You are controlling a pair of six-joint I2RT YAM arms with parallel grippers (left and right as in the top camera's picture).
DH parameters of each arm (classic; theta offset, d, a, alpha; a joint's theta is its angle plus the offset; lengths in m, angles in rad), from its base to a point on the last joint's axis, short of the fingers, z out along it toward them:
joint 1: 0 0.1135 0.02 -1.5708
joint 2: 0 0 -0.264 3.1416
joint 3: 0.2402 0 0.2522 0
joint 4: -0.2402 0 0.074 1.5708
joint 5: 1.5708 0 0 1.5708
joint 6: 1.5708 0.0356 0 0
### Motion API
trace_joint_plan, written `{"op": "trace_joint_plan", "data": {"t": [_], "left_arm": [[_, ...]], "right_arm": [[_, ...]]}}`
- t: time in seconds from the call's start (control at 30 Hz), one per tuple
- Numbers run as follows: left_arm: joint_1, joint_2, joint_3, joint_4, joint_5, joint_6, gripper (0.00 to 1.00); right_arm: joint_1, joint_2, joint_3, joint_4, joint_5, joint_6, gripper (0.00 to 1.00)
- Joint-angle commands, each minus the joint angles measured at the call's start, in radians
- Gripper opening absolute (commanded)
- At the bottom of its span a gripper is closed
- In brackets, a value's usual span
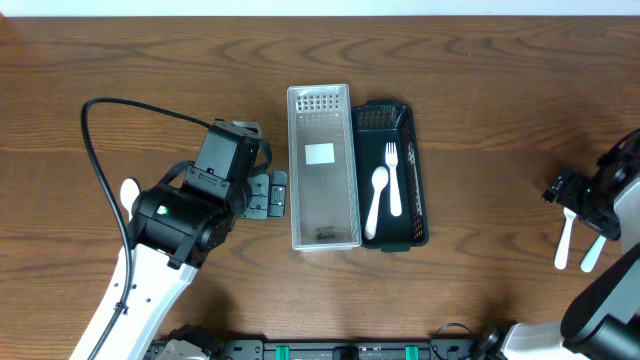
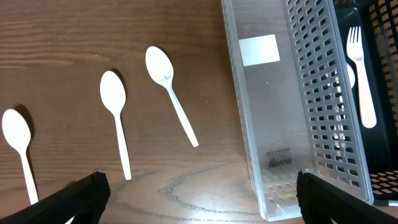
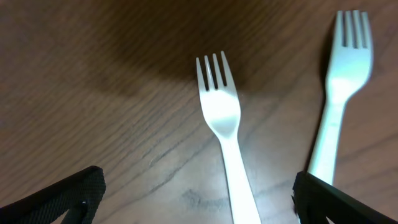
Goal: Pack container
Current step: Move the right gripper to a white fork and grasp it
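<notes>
My right gripper comes down onto the fork's neck behind its tines next, since the white fork already lies between my open fingers, apart from the second one.
A clear plastic container (image 1: 323,165) stands at the table's middle, with only a white label in it. A black basket (image 1: 420,170) touches its right side and holds a white fork (image 1: 393,178) and a white spoon (image 1: 377,200). My left gripper (image 1: 268,195) is open and empty just left of the clear container (image 2: 273,112). Three white spoons (image 2: 171,93) (image 2: 116,118) (image 2: 18,146) lie on the wood ahead of it. My right gripper (image 3: 199,199) is open and empty low over a white fork (image 3: 224,137), with a second fork (image 3: 339,87) to its right.
In the overhead view one spoon (image 1: 130,193) shows beside the left arm, whose black cable (image 1: 100,170) loops over the table. Two white forks (image 1: 566,240) lie by the right arm at the far right edge.
</notes>
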State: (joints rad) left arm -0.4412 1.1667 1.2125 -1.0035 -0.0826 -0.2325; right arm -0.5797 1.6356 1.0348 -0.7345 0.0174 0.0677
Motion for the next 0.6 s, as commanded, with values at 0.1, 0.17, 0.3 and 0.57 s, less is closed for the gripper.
{"op": "trace_joint_plan", "data": {"t": [0.1, 0.17, 0.3, 0.57], "left_arm": [[0.004, 0.002, -0.002, -0.006, -0.013, 0.003, 0.98], [0.004, 0.002, -0.002, -0.006, -0.013, 0.003, 0.98], [0.004, 0.002, -0.002, -0.006, -0.013, 0.003, 0.98], [0.004, 0.002, -0.002, -0.005, -0.013, 0.003, 0.98]], "right_arm": [[-0.008, 0.122, -0.007, 0.025, -0.007, -0.032, 0.99], [-0.008, 0.159, -0.007, 0.035, -0.007, -0.032, 0.99], [-0.008, 0.206, -0.007, 0.054, -0.007, -0.032, 0.98], [-0.008, 0.216, -0.007, 0.068, -0.008, -0.032, 0.75]]}}
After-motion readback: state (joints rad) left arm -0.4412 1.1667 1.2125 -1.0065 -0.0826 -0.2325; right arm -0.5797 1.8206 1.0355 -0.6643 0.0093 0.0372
